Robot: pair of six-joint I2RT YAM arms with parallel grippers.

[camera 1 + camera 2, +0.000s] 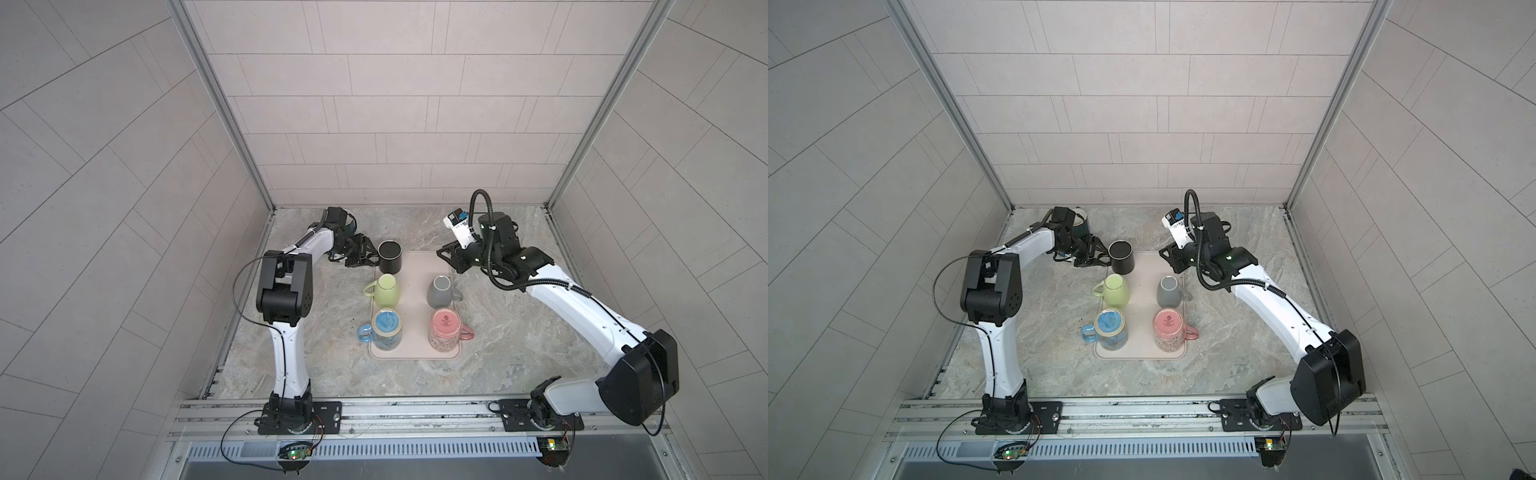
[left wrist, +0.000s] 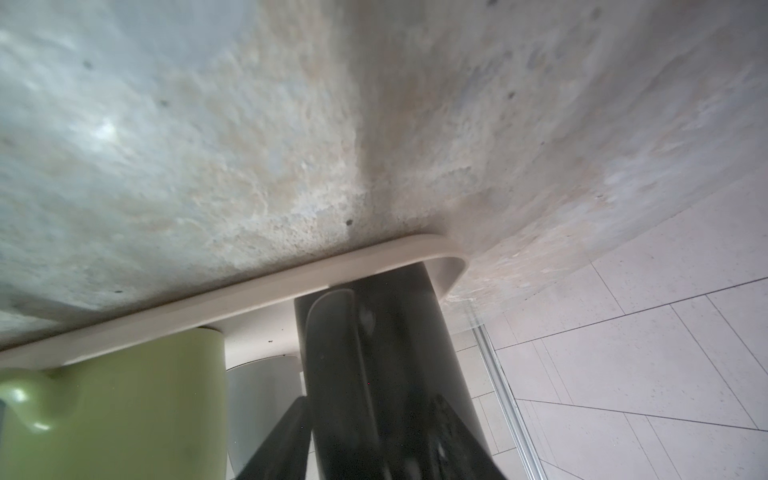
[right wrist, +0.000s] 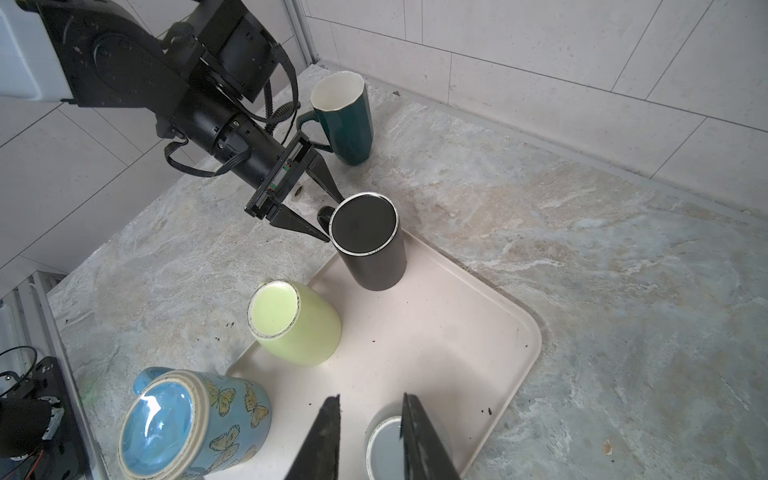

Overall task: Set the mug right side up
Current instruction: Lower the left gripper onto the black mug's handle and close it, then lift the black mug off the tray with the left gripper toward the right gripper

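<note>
Next, my left gripper stays low beside the black mug [image 2: 407,332] and closes its fingers onto the upright handle [image 2: 339,360], because they already stand on either side of it.
A black mug [image 1: 390,257] [image 1: 1121,257] stands with its flat base up on the back left corner of a beige tray [image 1: 415,262]. Its handle points left. My left gripper [image 1: 373,257] [image 3: 334,218] is low at that handle and open, with one finger on each side and a gap to both. In the left wrist view the handle [image 2: 332,365] runs up the black mug [image 2: 407,332] between the dark fingers [image 2: 282,440]. My right gripper [image 1: 446,261] [image 3: 371,399] hovers over the tray's back right, open a little and holding nothing.
On the tray, bases up, stand a green mug [image 1: 385,291], a grey mug [image 1: 441,291] just under my right fingers, a blue butterfly mug [image 1: 386,330] and a pink mug [image 1: 444,332]. A teal mug [image 3: 345,120] stands upright at the back left, behind my left wrist.
</note>
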